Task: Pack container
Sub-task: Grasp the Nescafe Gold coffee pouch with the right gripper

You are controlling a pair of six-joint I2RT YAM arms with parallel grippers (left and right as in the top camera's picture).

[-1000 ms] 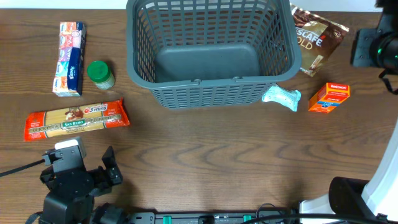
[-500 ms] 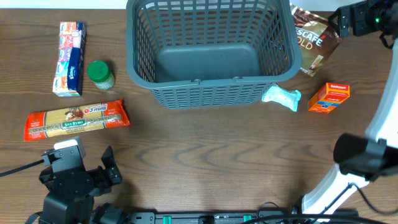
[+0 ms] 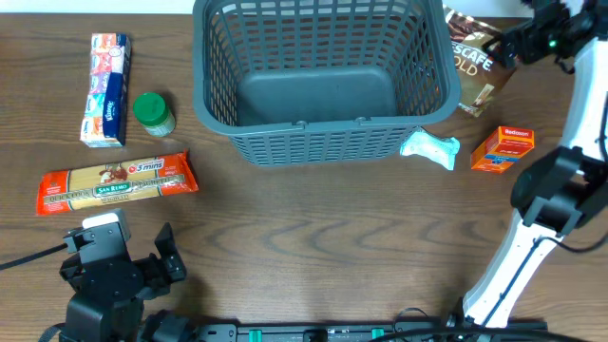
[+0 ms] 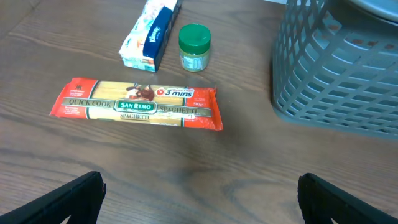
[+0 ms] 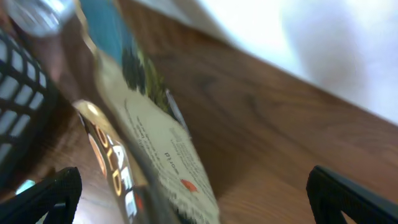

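The brown pouch sits nearer one open finger of the robot's right gripper than the other, so the gripper will next go down and shift toward the basket, onto the top of the pouch.
The container, a dark grey-blue lattice basket, stands empty at the back centre; its corner shows in the left wrist view and the right wrist view. My right gripper hovers open over the right edge of a brown coffee pouch. In its own view the blurred pouch lies between the wide-apart fingers. My left gripper rests open near the front left, with bare table between its fingertips. A red spaghetti pack lies ahead of it.
Left of the basket are a green-lidded jar and a tissue pack, with the spaghetti pack in front of them. Right of the basket's front corner lie a white-teal packet and an orange box.
My right arm has swung from the right edge up and left to the coffee pouch. The left arm and all the items have stayed put.
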